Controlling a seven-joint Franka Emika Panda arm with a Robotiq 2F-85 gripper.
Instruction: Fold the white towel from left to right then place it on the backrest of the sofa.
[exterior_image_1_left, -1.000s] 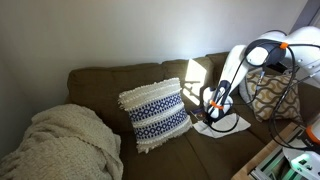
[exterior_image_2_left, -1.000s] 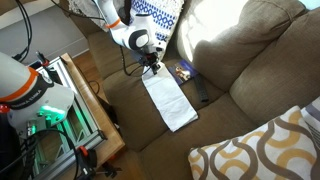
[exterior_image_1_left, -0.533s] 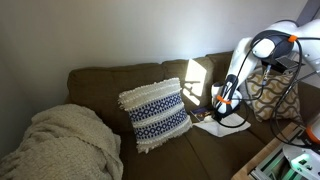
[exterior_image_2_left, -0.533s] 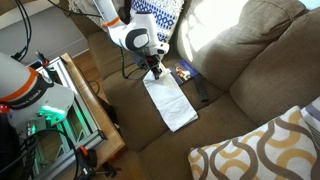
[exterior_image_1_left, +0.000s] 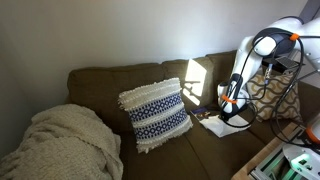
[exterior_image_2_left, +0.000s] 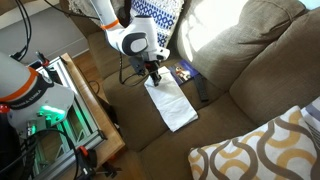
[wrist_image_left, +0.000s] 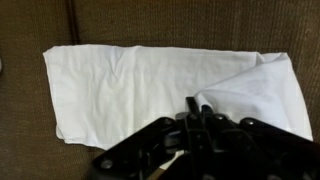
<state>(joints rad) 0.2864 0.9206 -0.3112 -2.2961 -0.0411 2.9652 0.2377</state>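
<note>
I should next carry the held end of the towel across onto the towel's flat loose end (exterior_image_2_left: 181, 119) (wrist_image_left: 78, 95) and let go, because the loose end is to the left of my gripper in the wrist view.
The white towel (wrist_image_left: 120, 85) lies flat on the sofa seat (exterior_image_2_left: 130, 115) as a long rectangle; it shows in both exterior views (exterior_image_2_left: 172, 102) (exterior_image_1_left: 214, 126). My gripper (wrist_image_left: 192, 106) is shut on one end of the towel, and that end is lifted and doubled over the rest. In both exterior views the gripper (exterior_image_2_left: 153, 72) (exterior_image_1_left: 228, 107) is down at the towel, pinching the cloth. The backrest of the sofa (exterior_image_1_left: 110, 78) (exterior_image_2_left: 270, 45) stands behind the seat.
A navy-and-white fringed pillow (exterior_image_1_left: 155, 113) leans on the backrest. A cream knitted blanket (exterior_image_1_left: 60, 145) covers one end. A yellow-patterned pillow (exterior_image_2_left: 265, 150) sits at the other. A small packet (exterior_image_2_left: 183, 71) and a dark remote (exterior_image_2_left: 200, 92) lie beside the towel. A wooden stand (exterior_image_2_left: 75, 105) borders the sofa front.
The gripper has moved along the towel with the pinched end, drawing it over the rest of the cloth. The towel looks shorter on the seat.
</note>
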